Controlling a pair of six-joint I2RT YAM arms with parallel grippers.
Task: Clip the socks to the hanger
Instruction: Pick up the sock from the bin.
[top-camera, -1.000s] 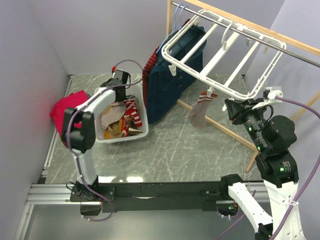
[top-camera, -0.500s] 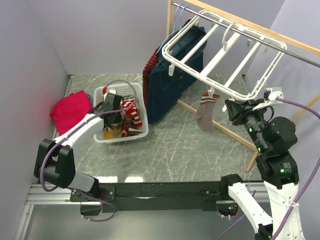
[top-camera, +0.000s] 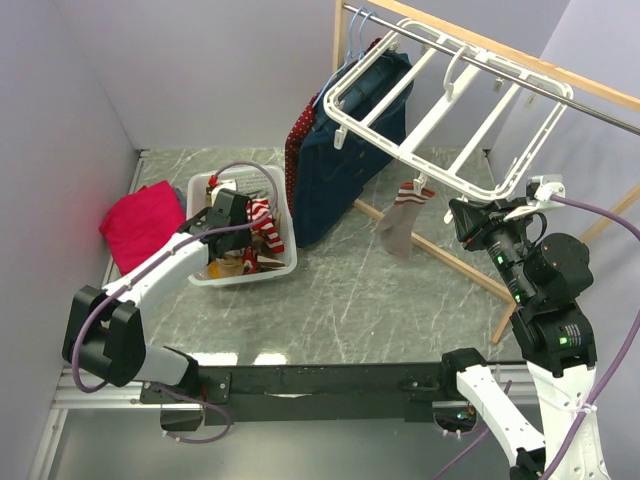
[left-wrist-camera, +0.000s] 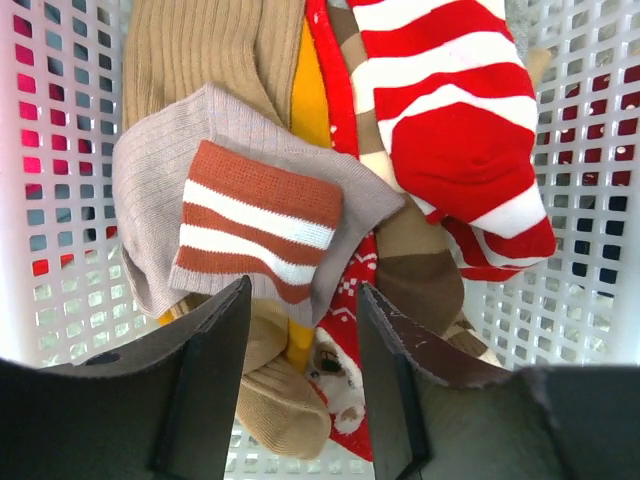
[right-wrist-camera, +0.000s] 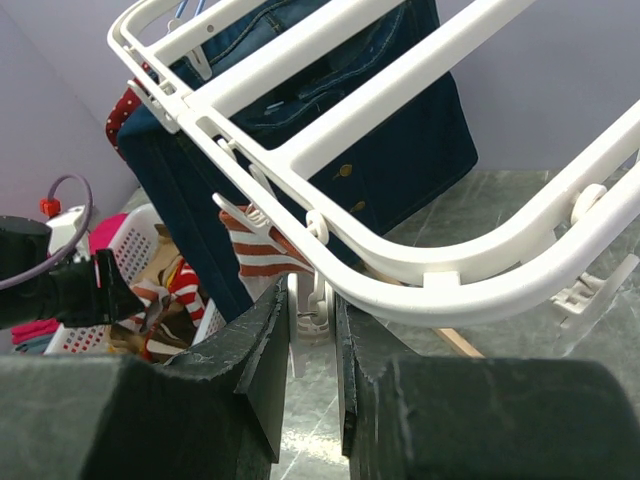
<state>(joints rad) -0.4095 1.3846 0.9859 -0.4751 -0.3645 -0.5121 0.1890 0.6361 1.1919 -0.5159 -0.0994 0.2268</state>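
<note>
The open left gripper will next go down onto the striped reddish-brown cuff (left-wrist-camera: 250, 225) and close its fingers on the cuff's fabric, because the cuff lies uncovered on top of the heap.
Several socks lie heaped in a white basket (top-camera: 285, 262). In the left wrist view a taupe sock with a reddish-brown striped cuff (left-wrist-camera: 250, 225) lies on top, beside a red-and-white striped sock (left-wrist-camera: 450, 110). My left gripper (left-wrist-camera: 303, 292) hangs open just above the heap, holding nothing; from above, the left gripper (top-camera: 232, 215) is inside the basket. The white hanger (top-camera: 430, 110) hangs from a rail, with one striped-cuff sock (top-camera: 400, 225) dangling from it. My right gripper (right-wrist-camera: 312, 300) is shut on a small white clip (right-wrist-camera: 318, 318) under the hanger's rim (right-wrist-camera: 470, 295), next to the hung sock (right-wrist-camera: 262, 255).
A large navy garment (top-camera: 345, 150) hangs to the right of the basket on a thin light-blue hanger (top-camera: 355, 25). A folded pink cloth (top-camera: 145, 225) lies at the left wall. The wooden rack's floor bar (top-camera: 440, 250) runs diagonally under the hanger. Walls close in on both sides.
My left arm has dropped from above the basket's far rim down into it, and its jaws have gone from shut to open. The hung sock sways slightly. The right arm has not moved.
</note>
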